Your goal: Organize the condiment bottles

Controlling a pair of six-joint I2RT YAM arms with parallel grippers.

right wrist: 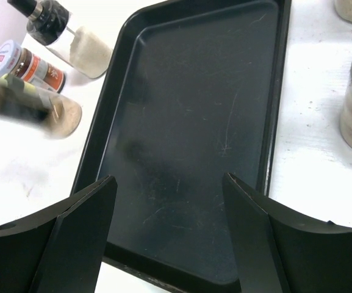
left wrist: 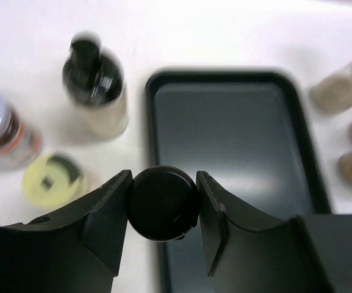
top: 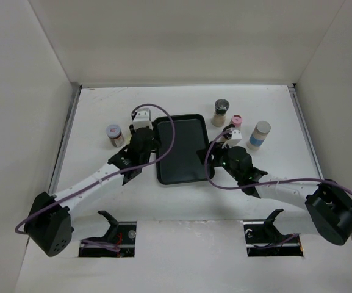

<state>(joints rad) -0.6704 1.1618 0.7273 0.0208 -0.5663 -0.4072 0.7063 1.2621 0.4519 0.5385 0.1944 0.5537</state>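
Observation:
The left gripper carries the bottle outward next, lowers it onto the tray's far corner (left wrist: 177, 105) by the cream bottle (left wrist: 96, 85) and releases, since that corner stands empty.
My left gripper (left wrist: 162, 204) is shut on the round black cap of a condiment bottle (left wrist: 162, 201) at the left rim of the black tray (left wrist: 224, 134). Beside it on the table stand a black-capped cream bottle (left wrist: 96, 85), a red-labelled jar (left wrist: 2, 131) and a yellow-capped one (left wrist: 53, 180). My right gripper (right wrist: 169, 226) hangs open over the near end of the tray (right wrist: 188, 122), nothing between its fingers. To the tray's right stand a dark-capped jar (top: 221, 113), a pink-capped bottle (top: 237, 122) and a blue-labelled bottle (top: 260, 135).
White walls enclose the table on three sides. The left arm (top: 96, 180) reaches in from the bottom left and the right arm (top: 285, 189) from the bottom right, cables looping above the tray. The tray holds nothing.

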